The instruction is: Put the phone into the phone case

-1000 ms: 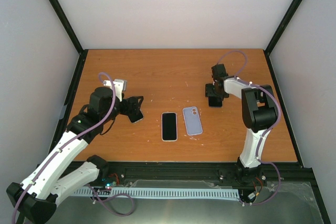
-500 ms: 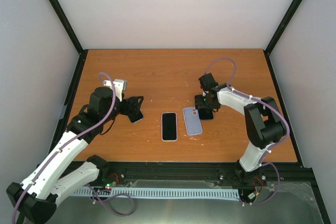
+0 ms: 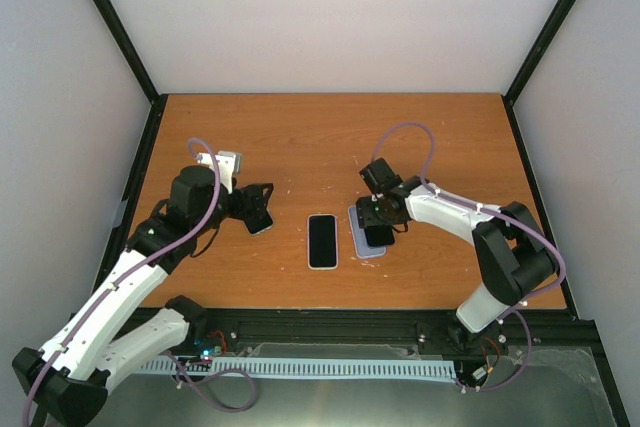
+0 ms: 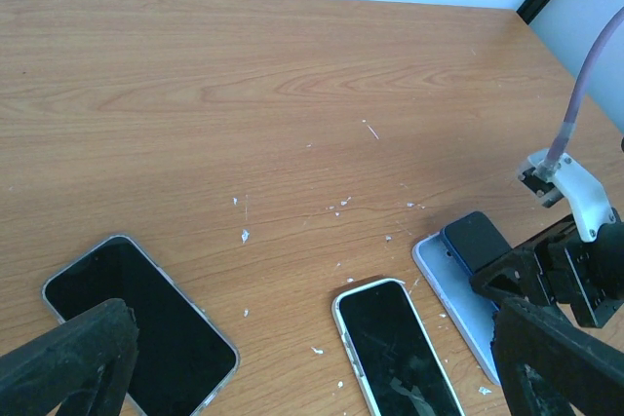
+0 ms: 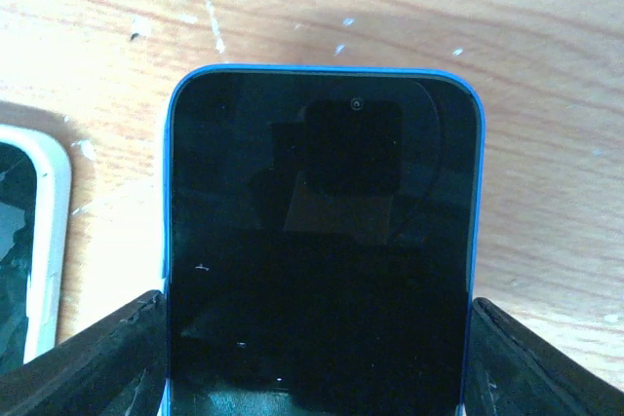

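Note:
I should move my right gripper toward the lilac case's edge (image 3: 357,233) by the white-rimmed phone, lower the phone into the case and let go, because that edge is bare.
My right gripper (image 3: 375,223) is shut on the long sides of a blue-edged phone (image 5: 322,241), screen up. It holds the phone over the pale lilac phone case (image 4: 453,289), which lies flat near the table's middle. In the top view the phone (image 3: 377,235) and the fingers cover most of the case (image 3: 356,219). In the left wrist view the phone's top end (image 4: 475,239) sits over the case's far end. I cannot tell whether the phone touches the case. My left gripper (image 3: 255,209) stands open to the left, with nothing between its fingers.
A white-rimmed phone (image 3: 322,240) lies screen up just left of the case. Another dark phone (image 4: 136,314) lies under my left gripper. Small white flecks dot the wooden table (image 3: 300,137). Black frame posts stand at the table's corners.
My right gripper has carried the blue phone from the back right toward the left and nearer, until it is over the case. The left arm has not moved.

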{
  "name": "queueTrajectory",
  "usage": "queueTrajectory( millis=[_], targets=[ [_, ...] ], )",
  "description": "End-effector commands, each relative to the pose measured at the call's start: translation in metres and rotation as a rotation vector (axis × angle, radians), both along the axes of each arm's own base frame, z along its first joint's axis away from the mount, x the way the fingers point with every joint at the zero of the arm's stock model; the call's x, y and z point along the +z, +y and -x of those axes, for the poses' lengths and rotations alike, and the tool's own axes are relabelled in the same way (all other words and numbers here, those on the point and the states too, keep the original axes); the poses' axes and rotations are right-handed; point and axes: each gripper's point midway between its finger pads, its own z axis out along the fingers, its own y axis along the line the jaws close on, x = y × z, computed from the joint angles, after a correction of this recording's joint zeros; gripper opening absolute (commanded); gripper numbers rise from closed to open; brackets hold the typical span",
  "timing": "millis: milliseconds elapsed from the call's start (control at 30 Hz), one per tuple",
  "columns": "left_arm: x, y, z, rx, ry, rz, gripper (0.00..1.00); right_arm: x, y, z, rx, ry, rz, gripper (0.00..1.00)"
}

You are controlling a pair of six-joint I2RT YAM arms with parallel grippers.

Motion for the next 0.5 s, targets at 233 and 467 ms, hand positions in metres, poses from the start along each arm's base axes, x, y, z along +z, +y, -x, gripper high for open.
queueTrajectory(
  millis=[233, 467],
  targets=[
    [0.011, -0.001, 0.001, -0.003, -0.027, 0.021, 0.99, -0.008, 0.02, 0.009, 0.006, 0.024, -0.046, 0.61],
    [0.011, -0.001, 0.001, -0.004, -0.027, 0.02, 0.99, -0.019, 0.019, 0.012, 0.008, 0.047, -0.014, 0.61]
  ],
)
